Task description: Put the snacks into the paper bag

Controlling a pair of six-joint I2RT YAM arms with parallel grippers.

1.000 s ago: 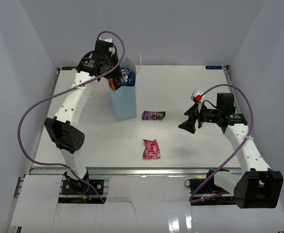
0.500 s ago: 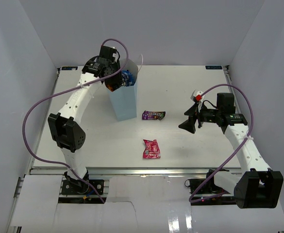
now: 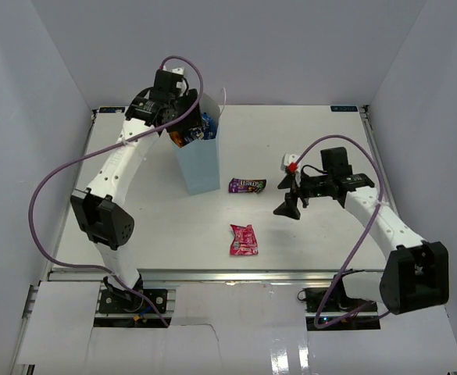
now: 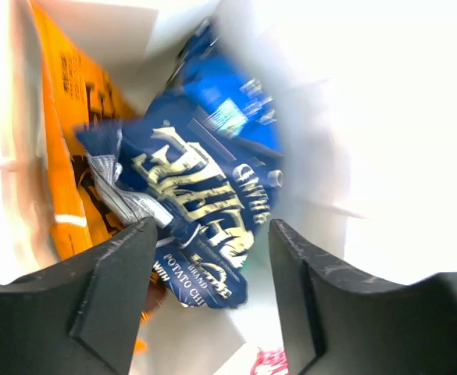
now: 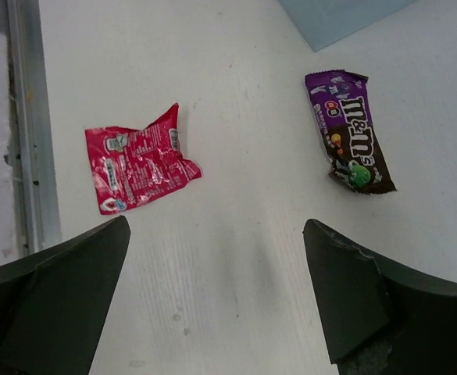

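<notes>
My right gripper should next move toward the paper bag and down onto the purple packet's dark end (image 3: pixel 258 186) (image 5: pixel 363 174), because that end of the packet is nearest to my open fingers.
The pale-blue paper bag (image 3: pixel 201 166) stands upright at the back left of the table. My left gripper (image 3: pixel 187 129) hangs open over its mouth, holding nothing. In the left wrist view the dark blue packet (image 4: pixel 205 211) and the orange chip bag (image 4: pixel 64 148) lie inside the bag's white walls (image 4: pixel 353 133). The purple packet (image 3: pixel 247 185) and the pink-red packet (image 3: pixel 243 239) lie flat on the table. My right gripper (image 3: pixel 288 205) is open and empty, just right of both; they also show in the right wrist view, purple (image 5: pixel 351 141) and pink-red (image 5: pixel 137 161).
A metal rail (image 3: pixel 236 275) runs along the table's near edge. White walls (image 3: pixel 41 78) enclose the table on three sides. The purple cables (image 3: pixel 44 187) loop beside each arm.
My right arm has swung left toward the two packets on the table. My left gripper has shifted slightly over the bag's mouth, and the dark blue packet sits lower in the bag.
</notes>
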